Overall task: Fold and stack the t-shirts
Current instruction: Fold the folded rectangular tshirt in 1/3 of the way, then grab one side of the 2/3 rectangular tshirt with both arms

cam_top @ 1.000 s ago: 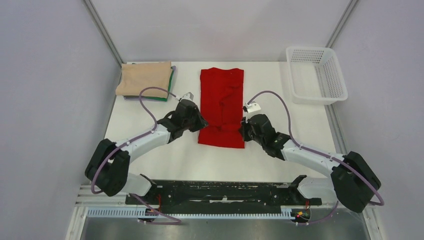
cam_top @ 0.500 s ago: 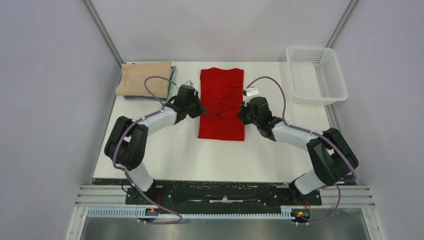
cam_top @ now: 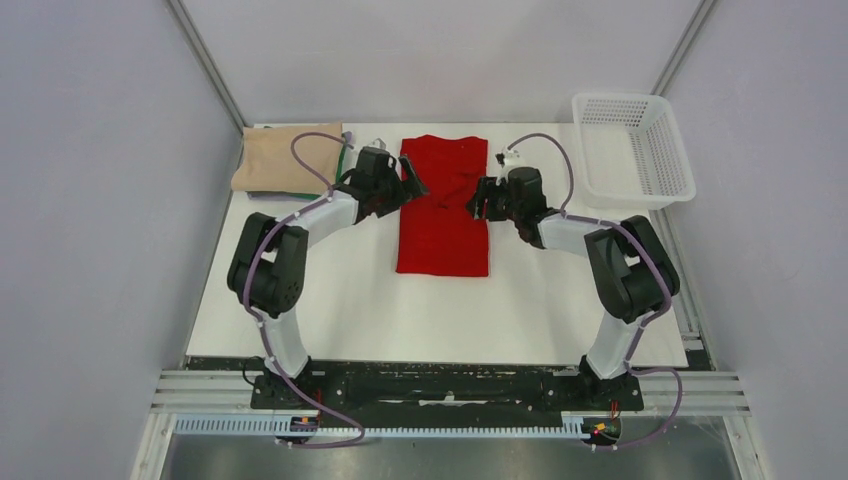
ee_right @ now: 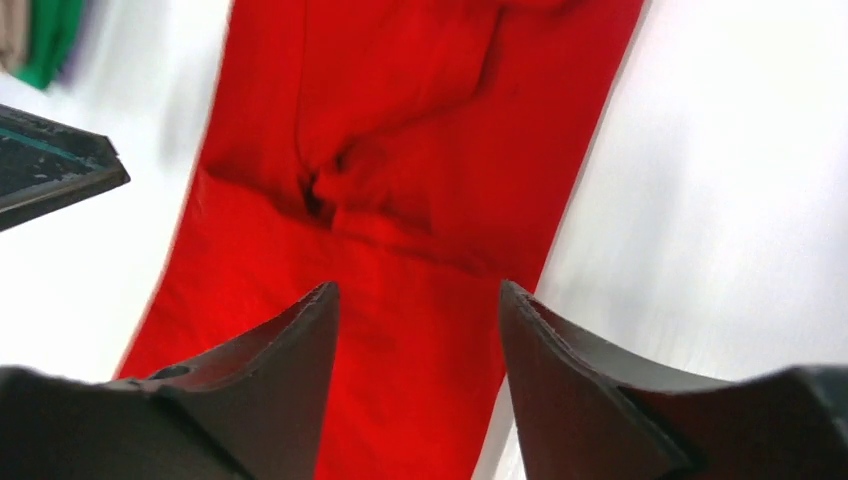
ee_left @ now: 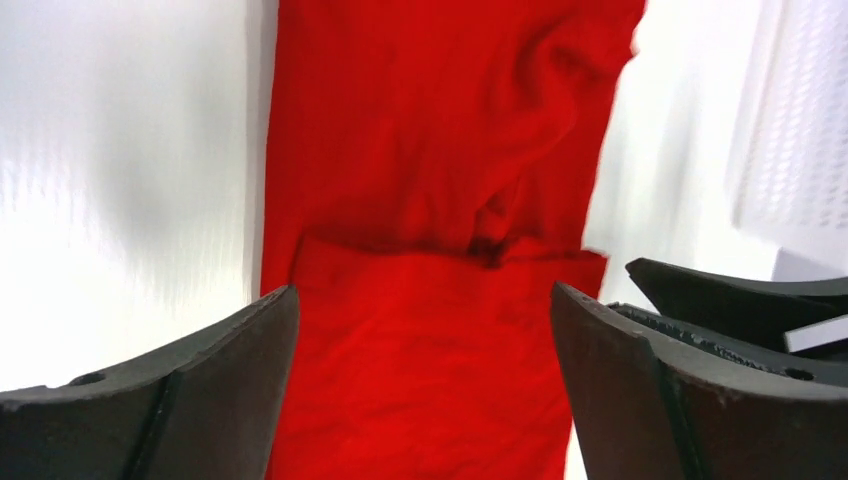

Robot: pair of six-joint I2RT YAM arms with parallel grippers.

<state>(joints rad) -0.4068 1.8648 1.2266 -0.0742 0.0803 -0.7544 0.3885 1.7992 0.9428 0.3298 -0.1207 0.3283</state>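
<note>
My left gripper moves back and down onto its near corner on the beige t-shirt's side next, since the red t-shirt's near end lies flat and free.
The red t-shirt lies as a long strip in the middle of the table, with a folded layer edge and wrinkles across its middle. My left gripper hangs open over the shirt's left edge, nothing between its fingers. My right gripper is open over the right edge, also holding nothing. The beige t-shirt lies folded on the dark green t-shirt at the far left corner.
A white mesh basket stands at the far right corner. Grey walls close in the table on the left, right and far sides. Each wrist view shows the other gripper's dark tip at its edge.
Both grippers moved toward the far side along the red t-shirt's edges, and its near edge shifted farther. Both were shut and have opened, letting go of the cloth.
</note>
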